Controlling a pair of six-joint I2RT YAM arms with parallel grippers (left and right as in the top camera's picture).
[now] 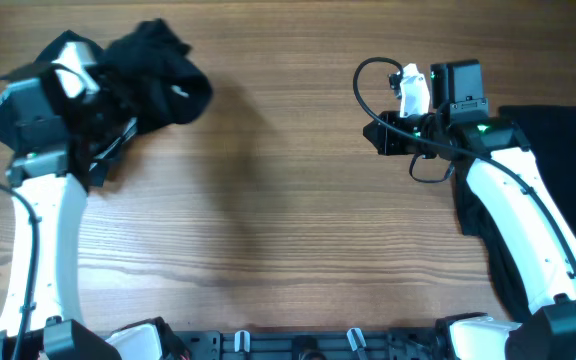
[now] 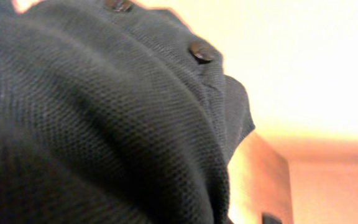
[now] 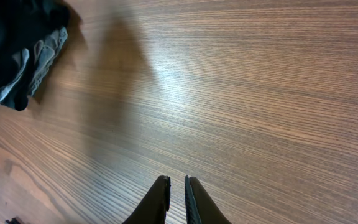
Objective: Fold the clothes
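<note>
The robot should move its left gripper down toward the dark pile and let go of the T-shirt, because the pile is below the gripper and to its left in the overhead view.
A bunched black T-shirt is held up above the far left of the table, gathered in my left gripper. In the left wrist view the black knit fabric, with two small dark buttons, fills the left and middle of the frame and hides the fingers; the gripper looks shut on it. More black clothes lie at the right edge under my right arm. My right gripper is empty above bare wood, and its fingers are almost together. The bunched shirt also shows far off in the right wrist view.
The wooden table has bare wood between the two arms. A black cable loops off the right wrist. The arm bases stand along the front edge.
</note>
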